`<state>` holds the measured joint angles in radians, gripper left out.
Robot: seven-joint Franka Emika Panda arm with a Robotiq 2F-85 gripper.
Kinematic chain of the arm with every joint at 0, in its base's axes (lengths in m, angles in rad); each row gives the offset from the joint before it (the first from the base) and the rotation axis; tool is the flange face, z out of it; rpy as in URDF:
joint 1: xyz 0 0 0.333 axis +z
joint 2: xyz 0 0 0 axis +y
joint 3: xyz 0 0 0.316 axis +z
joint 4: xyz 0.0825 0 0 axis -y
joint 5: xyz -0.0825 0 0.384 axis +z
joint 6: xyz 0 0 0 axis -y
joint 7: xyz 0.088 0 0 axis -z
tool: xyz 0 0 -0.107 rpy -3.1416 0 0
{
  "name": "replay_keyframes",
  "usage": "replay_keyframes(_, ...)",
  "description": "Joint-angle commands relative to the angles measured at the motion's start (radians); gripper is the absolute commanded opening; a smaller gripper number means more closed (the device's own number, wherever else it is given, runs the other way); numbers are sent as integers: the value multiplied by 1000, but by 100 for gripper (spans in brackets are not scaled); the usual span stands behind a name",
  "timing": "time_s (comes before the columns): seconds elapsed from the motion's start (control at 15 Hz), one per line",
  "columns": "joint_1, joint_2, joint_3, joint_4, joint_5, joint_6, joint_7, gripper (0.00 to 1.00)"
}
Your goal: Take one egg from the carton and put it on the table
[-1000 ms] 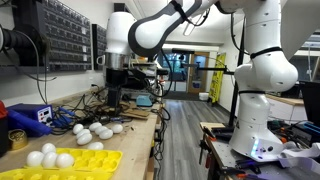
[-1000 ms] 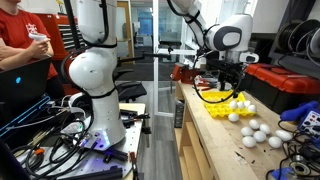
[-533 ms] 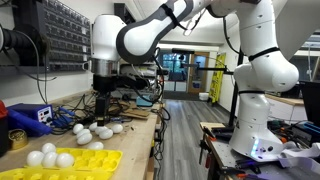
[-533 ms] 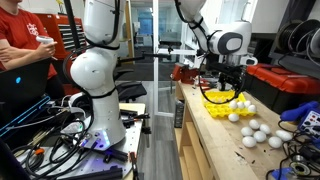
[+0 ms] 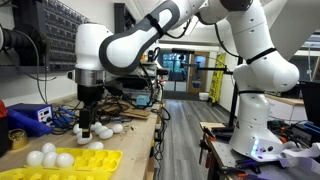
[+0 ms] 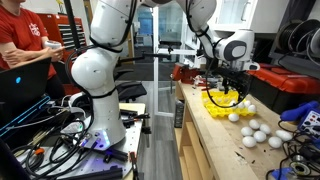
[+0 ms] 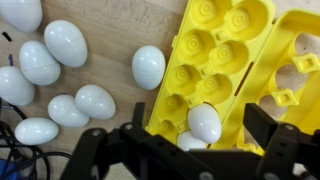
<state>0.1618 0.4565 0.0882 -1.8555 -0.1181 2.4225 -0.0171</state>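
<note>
My gripper has the egg in full sight between its open fingers already, so next it will go down toward the carton (image 7: pixel 215 50) and around that egg.
The yellow carton (image 7: pixel 215 50) lies open on the light-wood table (image 7: pixel 115 45). It also shows in both exterior views (image 5: pixel 70 162) (image 6: pixel 220 99). Two white eggs sit in its cups in the wrist view, one (image 7: pixel 205 122) in full sight and one (image 7: pixel 184 142) partly hidden by the gripper. My gripper (image 7: pixel 185 152) is open and empty, hovering above the carton's near-left cups, with its fingers (image 7: pixel 88 152) either side of those eggs. Several loose white eggs (image 7: pixel 148 67) lie on the table beside the carton. The gripper also shows in both exterior views (image 5: pixel 90 128) (image 6: pixel 233 94).
More eggs sit in the carton's near end (image 5: pixel 48 156). A blue box (image 5: pixel 28 115), a gold-coloured tin of brass wool (image 5: pixel 17 138) and cables crowd the table's far side. Loose eggs (image 6: pixel 256 131) spread along the table. A person in red (image 6: pixel 25 45) stands behind the robot base (image 6: pixel 100 75).
The arm has swung along the table and lowered, bringing the open gripper from beyond the loose eggs to over the carton's edge. The eggs and the carton have not moved.
</note>
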Motion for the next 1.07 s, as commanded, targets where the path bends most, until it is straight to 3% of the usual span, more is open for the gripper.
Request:
replay_keyframes(0.0,18,69,-3,97,-15,-32,6,100)
replay_keyframes(1.0,35,264,15,326,13,-91,-4,100)
